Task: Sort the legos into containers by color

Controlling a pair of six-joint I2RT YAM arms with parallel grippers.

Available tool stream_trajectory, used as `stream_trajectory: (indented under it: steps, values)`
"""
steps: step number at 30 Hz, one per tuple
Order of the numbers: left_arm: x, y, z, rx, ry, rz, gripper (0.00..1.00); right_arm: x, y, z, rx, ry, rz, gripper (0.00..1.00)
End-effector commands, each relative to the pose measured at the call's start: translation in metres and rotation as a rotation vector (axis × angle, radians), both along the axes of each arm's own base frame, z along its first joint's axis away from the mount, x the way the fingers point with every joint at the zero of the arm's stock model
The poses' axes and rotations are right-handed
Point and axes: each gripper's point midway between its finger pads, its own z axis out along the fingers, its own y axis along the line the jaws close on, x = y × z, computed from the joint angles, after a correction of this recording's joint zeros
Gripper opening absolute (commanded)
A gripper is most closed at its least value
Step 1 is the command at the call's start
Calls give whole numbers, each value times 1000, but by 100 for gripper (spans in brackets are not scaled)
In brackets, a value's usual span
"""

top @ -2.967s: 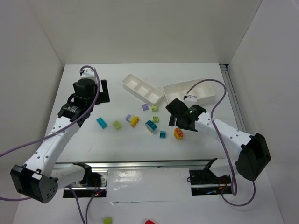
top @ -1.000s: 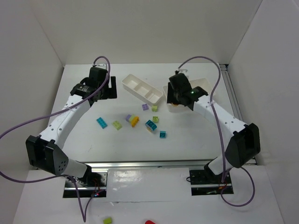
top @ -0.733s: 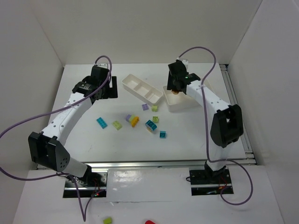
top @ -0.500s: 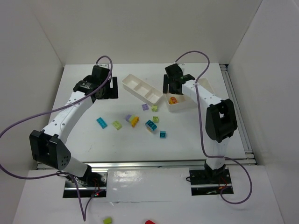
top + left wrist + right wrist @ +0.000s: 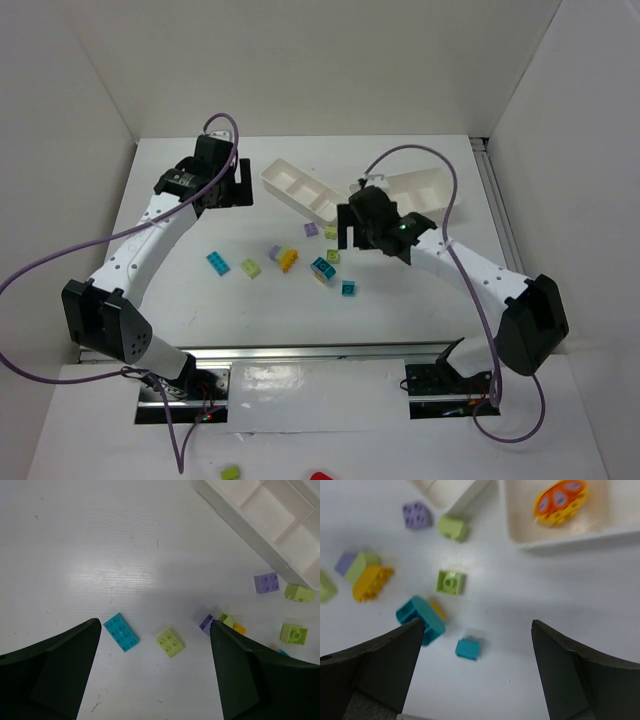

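Note:
I will next lower my right gripper toward the left in the top view to the larger cyan piece (image 5: pixel 322 270) and turn its fingers, as that piece is slanted to them.
Loose legos lie mid-table: a cyan brick (image 5: pixel 217 263), lime ones (image 5: pixel 250 268) (image 5: pixel 330 232), lavender ones (image 5: pixel 311 229) (image 5: pixel 275 253), a yellow-orange one (image 5: pixel 289 260), a larger cyan piece (image 5: pixel 322 270) and a small cyan one (image 5: pixel 348 288). Two white trays stand behind: the left tray (image 5: pixel 305 190) and the right tray (image 5: pixel 420 187). An orange patterned piece (image 5: pixel 560 502) lies in the right tray (image 5: pixel 555 542). My right gripper (image 5: pixel 347 228) is open and empty above the small cyan brick (image 5: pixel 469 648). My left gripper (image 5: pixel 235 188) is open and empty, high above the cyan (image 5: pixel 121 632) and lime (image 5: pixel 170 642) bricks.
White walls enclose the table on the left, back and right. A metal rail (image 5: pixel 505 230) runs along the right edge. The left tray (image 5: pixel 260 520) shows bare compartments in the left wrist view. A lime piece (image 5: pixel 231 471) and a red one (image 5: pixel 320 477) lie below the table's front edge.
My right gripper carried the orange patterned piece from the table into the right tray, let it go, and swung back over the bricks. My left gripper shifted slightly toward the back.

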Motion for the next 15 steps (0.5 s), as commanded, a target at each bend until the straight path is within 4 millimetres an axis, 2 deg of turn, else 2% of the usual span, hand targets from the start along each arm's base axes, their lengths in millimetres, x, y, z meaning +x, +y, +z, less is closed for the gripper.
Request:
stream_trajectory:
  steps: [1, 2, 5, 6, 8, 9, 11, 13, 15]
  values:
    - [4, -7, 10, -41, -19, 4, 99, -37, 39, -32, 58, 76, 153, 96]
    - [5, -8, 7, -45, -10, 10, 99, -48, 56, -31, 40, 64, 233, 98]
    - [4, -12, 6, -62, -5, -6, 99, -61, 74, -39, -20, 56, 351, 99]
    - [4, -12, 6, -62, -5, -7, 99, -59, 74, -48, -66, 64, 383, 99]
    - [3, -11, 3, -59, 4, -6, 99, -51, 80, -47, -94, 49, 416, 99]
    - [4, -12, 4, -62, -5, -7, 99, -52, 85, -58, -119, 66, 471, 99]
    - [4, -12, 4, -62, -5, -7, 99, -45, 94, -54, -121, 49, 504, 99]
    - [1, -14, 2, -83, 9, -37, 99, -48, 109, -64, -103, 73, 588, 99]
    - [0, -17, 1, -108, 19, -62, 99, -46, 114, -73, -95, 97, 609, 98]
